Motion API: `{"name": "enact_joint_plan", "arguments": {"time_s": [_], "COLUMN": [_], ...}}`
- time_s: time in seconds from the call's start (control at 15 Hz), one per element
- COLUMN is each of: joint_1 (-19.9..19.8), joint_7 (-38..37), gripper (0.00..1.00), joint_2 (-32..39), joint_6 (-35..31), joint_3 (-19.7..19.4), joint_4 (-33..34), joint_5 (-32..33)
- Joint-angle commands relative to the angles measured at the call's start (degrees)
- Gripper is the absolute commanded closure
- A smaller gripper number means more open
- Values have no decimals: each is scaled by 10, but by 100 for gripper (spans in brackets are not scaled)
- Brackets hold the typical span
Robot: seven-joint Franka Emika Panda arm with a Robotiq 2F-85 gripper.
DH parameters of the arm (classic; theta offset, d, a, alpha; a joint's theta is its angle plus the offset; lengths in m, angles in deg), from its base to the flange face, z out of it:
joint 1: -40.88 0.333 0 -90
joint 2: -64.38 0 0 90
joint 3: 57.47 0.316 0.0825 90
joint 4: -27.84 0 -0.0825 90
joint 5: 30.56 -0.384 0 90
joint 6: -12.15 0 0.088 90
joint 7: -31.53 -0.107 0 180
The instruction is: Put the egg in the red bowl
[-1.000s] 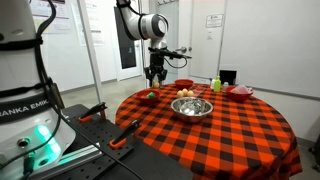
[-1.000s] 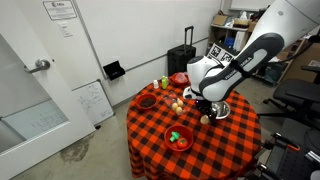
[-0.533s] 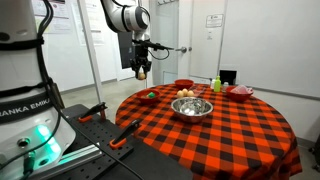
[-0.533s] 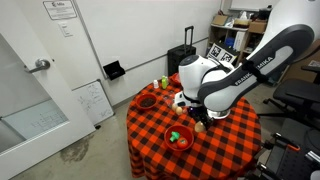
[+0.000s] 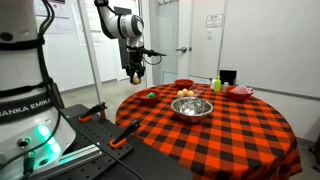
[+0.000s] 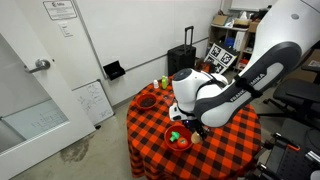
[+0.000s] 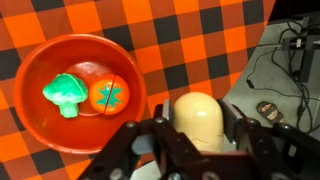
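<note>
I should move my gripper to the left in the wrist view, over the toys, and lower it into the red bowl, because the egg (image 5: 136, 80) (image 7: 197, 106) is hanging outside the bowl's rim.
My gripper (image 7: 197, 128) is shut on the egg (image 7: 197, 106), a pale yellow oval held between the two fingers. In the wrist view the egg hangs over the table's edge, just right of the red bowl (image 7: 78, 95), which holds a green toy and an orange toy. In an exterior view the gripper (image 5: 133, 73) is high above and left of that bowl (image 5: 147, 97). In an exterior view the bowl (image 6: 178, 138) sits at the table's near edge, with the arm bent over beside it.
A steel bowl (image 5: 191, 107) stands mid-table with tan lumps (image 5: 186, 94) behind it. Other red dishes (image 5: 183, 84) (image 5: 240, 92) and a green bottle (image 5: 216, 84) are at the back. The floor and cables (image 7: 285, 60) lie beyond the table's edge.
The arm has swung away from the middle of the table toward the edge where the red bowl stands, carrying the egg with it. The gripper has stayed shut.
</note>
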Motion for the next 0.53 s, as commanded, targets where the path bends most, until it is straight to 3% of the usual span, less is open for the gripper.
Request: {"name": "enact_joint_plan", "arguments": {"time_s": [0.0, 0.47], "joint_1": [9, 20], "joint_7": [10, 3], "gripper": [77, 77], "joint_2": [47, 126], "joint_6": [0, 21], "joint_3": [-4, -14], "joint_4": [46, 144], "joint_5": [24, 51]}}
